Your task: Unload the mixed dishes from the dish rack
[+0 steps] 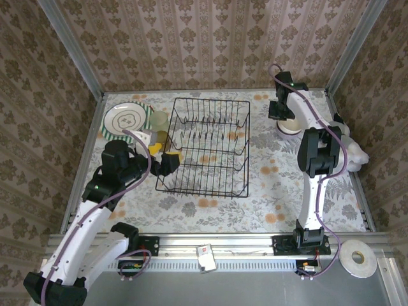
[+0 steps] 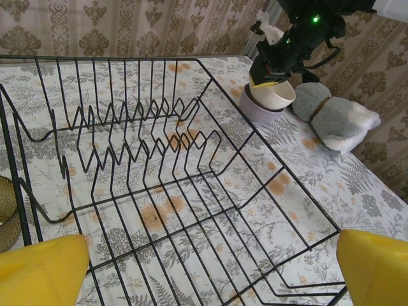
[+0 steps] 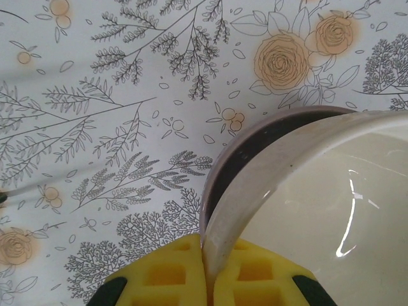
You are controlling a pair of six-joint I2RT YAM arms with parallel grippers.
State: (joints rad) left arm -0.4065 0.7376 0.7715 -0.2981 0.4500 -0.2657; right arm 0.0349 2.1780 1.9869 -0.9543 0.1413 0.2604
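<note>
My right gripper needs to lower the cream bowl [image 3: 319,204] into the lilac bowl and then let go of the cream bowl's rim, because it is still tilted inside.
The black wire dish rack [image 1: 204,146] stands in the middle of the table with nothing in its slots [image 2: 159,159]. My left gripper [image 1: 164,156] is at the rack's left side, open, its yellow fingers [image 2: 41,271] spread wide with nothing between them. My right gripper [image 1: 280,111] is shut on the rim of the cream bowl [image 3: 319,204], which rests tilted inside the lilac bowl [image 3: 255,143] at the back right [image 2: 258,111]. A green-rimmed plate [image 1: 124,119] and a pale tumbler [image 1: 159,121] sit left of the rack. The amber cup [image 2: 6,210] is at the rack's left end.
The lumpy white-grey soft toy [image 1: 354,153] lies at the right edge, close to the bowls [image 2: 335,118]. A white tape roll [image 1: 357,258] rests on the front rail. Metal frame posts and patterned walls border the table.
</note>
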